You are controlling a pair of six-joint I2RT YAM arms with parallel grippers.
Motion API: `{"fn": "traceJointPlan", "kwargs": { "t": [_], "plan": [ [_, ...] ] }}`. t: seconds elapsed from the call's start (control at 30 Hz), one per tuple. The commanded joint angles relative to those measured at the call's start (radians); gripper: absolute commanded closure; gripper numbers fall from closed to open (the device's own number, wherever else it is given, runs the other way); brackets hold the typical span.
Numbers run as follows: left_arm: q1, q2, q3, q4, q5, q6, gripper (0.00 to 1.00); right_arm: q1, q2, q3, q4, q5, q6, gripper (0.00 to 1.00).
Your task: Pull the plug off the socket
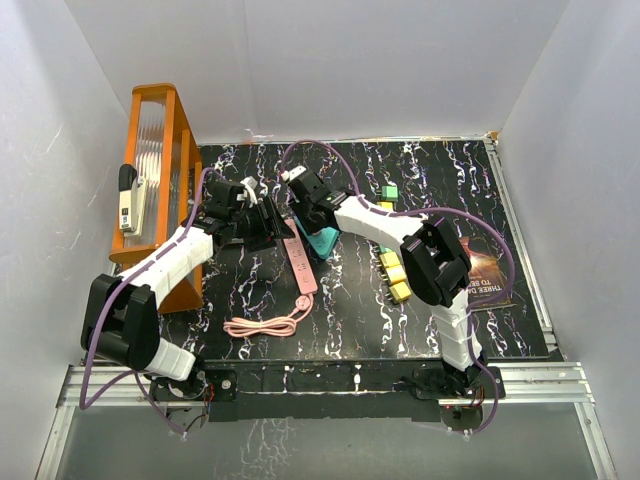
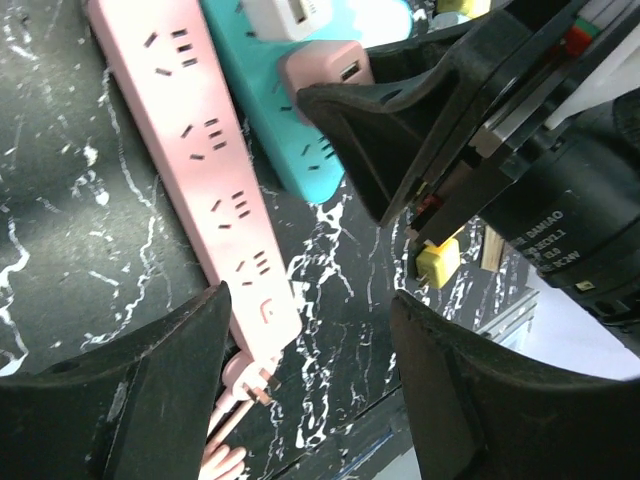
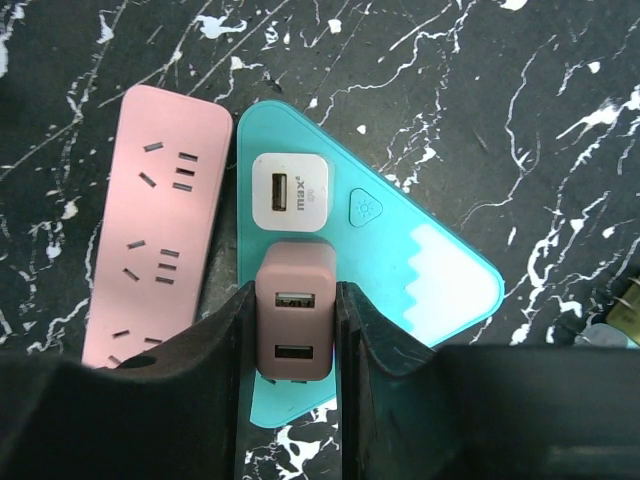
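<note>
I should lift my right gripper, move it to the right in the top view, lower it and let go of the mauve plug, because the tabletop beyond the far green plug is clear.
A mauve two-port USB plug [image 3: 295,325] stands on the near end of a teal triangular socket [image 3: 400,260]. My right gripper [image 3: 296,310] is shut on the plug, one finger pressed on each side. I cannot tell whether its prongs are still seated. A white USB plug [image 3: 290,190] sits in the same socket just beyond. In the top view the right gripper [image 1: 308,200] is over the teal socket [image 1: 322,240]. My left gripper [image 2: 305,330] is open and empty, hovering by the far end of a pink power strip [image 2: 200,170], left of the teal socket [image 2: 270,110].
The pink strip [image 1: 300,265] lies beside the teal socket, its coiled pink cable [image 1: 262,325] nearer the front. Yellow plugs [image 1: 393,265] and a green one [image 1: 388,192] lie to the right. An orange rack [image 1: 160,170] stands along the left wall.
</note>
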Motion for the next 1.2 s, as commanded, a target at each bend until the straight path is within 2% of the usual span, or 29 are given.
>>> {"fn": "traceJointPlan", "kwargs": {
  "t": [0.0, 0.2, 0.37, 0.67, 0.83, 1.17],
  "plan": [
    [0.007, 0.019, -0.010, 0.093, 0.092, -0.056, 0.36, -0.042, -0.125, -0.038, 0.116, -0.119, 0.078, 0.91],
    [0.008, 0.115, -0.037, 0.292, 0.199, -0.170, 0.39, -0.160, -0.214, -0.119, 0.180, -0.355, 0.197, 0.94],
    [0.008, 0.173, -0.048, 0.443, 0.227, -0.237, 0.42, -0.252, -0.263, -0.198, 0.255, -0.545, 0.276, 0.97],
    [0.009, 0.338, -0.002, 0.680, 0.331, -0.377, 0.40, -0.312, -0.276, -0.233, 0.297, -0.654, 0.329, 0.99],
    [-0.012, 0.392, 0.046, 0.619, 0.321, -0.336, 0.39, -0.317, -0.269, -0.225, 0.302, -0.678, 0.346, 1.00],
    [-0.056, 0.442, 0.091, 0.604, 0.325, -0.330, 0.41, -0.317, -0.255, -0.222, 0.308, -0.679, 0.364, 1.00]
  ]
}}
